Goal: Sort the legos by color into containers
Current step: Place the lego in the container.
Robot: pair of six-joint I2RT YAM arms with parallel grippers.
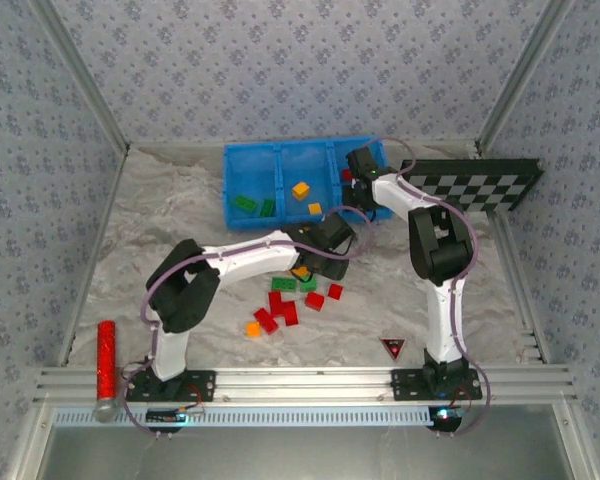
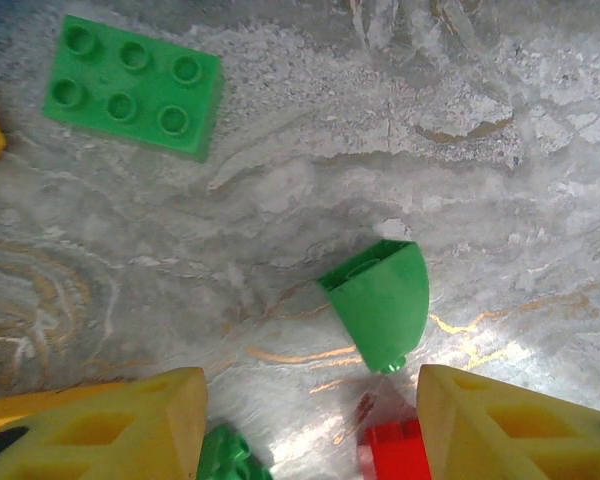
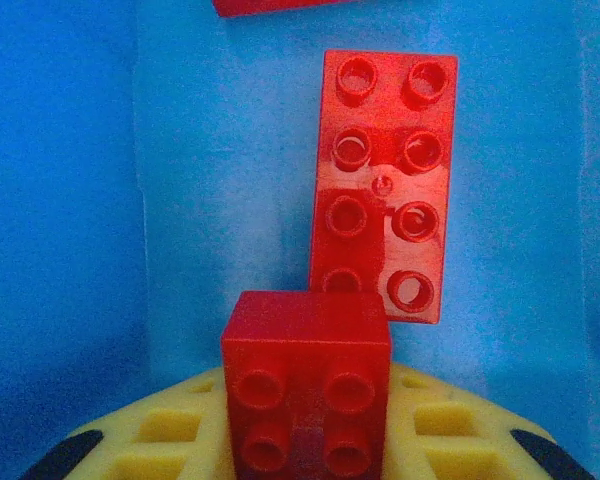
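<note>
My left gripper shifts toward the finger by the red brick next and lowers its open fingers astride the curved green brick, which lies below, nearer that finger.
The blue bin stands at the back with three compartments: green legos in the left one, orange ones in the middle. My right gripper reaches into the right compartment, shut on a square red brick. Below it a long red brick lies flat on the bin floor. My left gripper hangs open low over the loose pile. A curved green brick lies just ahead of its fingertips. A flat green brick lies further off, and a red brick sits by the right finger.
A black-and-white checkerboard leans at the back right beside the bin. A long red cylinder lies at the near left edge. A small black and red triangle sits near the right arm's base. Patterned walls enclose the table.
</note>
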